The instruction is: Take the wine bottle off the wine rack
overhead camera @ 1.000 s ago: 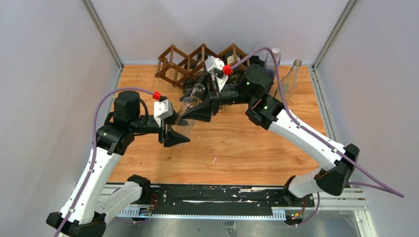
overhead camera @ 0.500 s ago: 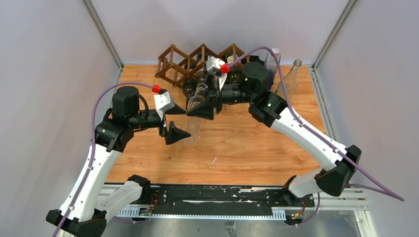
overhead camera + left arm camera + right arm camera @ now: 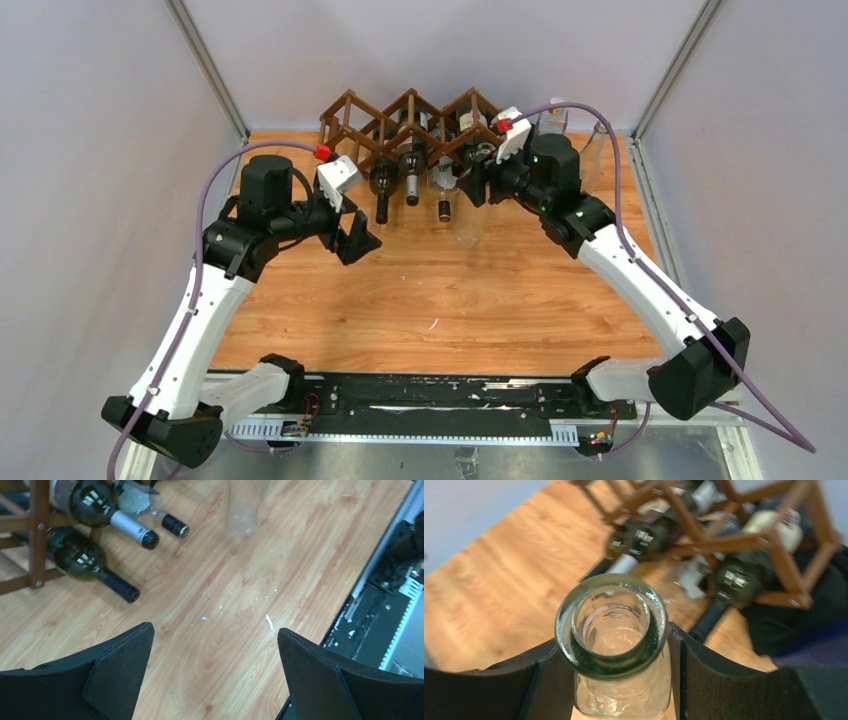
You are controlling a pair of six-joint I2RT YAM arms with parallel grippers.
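Note:
I will move the clear bottle outward from the rack toward the standing clear bottles with my right gripper next, then lower the bottle's base onto the table.
The dark brown wooden wine rack (image 3: pixel 349 104) stands at the back of the table, with dark wine bottles (image 3: pixel 411 176) lying in its cells, necks pointing forward. My right gripper (image 3: pixel 479 186) is shut on the neck of a clear glass wine bottle (image 3: pixel 469 226), held just in front of the rack's right end. In the right wrist view the bottle's mouth (image 3: pixel 611 625) sits between the black fingers (image 3: pixel 704 680), with the rack (image 3: pixel 734 542) behind it. My left gripper (image 3: pixel 357 238) is open and empty over bare wood; its wrist view shows the clear bottle's base (image 3: pixel 242 512) far ahead.
Two more clear bottles (image 3: pixel 556 113) (image 3: pixel 599 140) stand at the back right corner. Dark bottle necks (image 3: pixel 125 587) jut from the rack (image 3: pixel 37 530) toward my left gripper (image 3: pixel 215 645). Grey walls enclose the table on three sides.
My left gripper opened, let go of the clear bottle's base and moved toward the rack. The right arm carried the bottle by its neck rightward and back, next to the rack.

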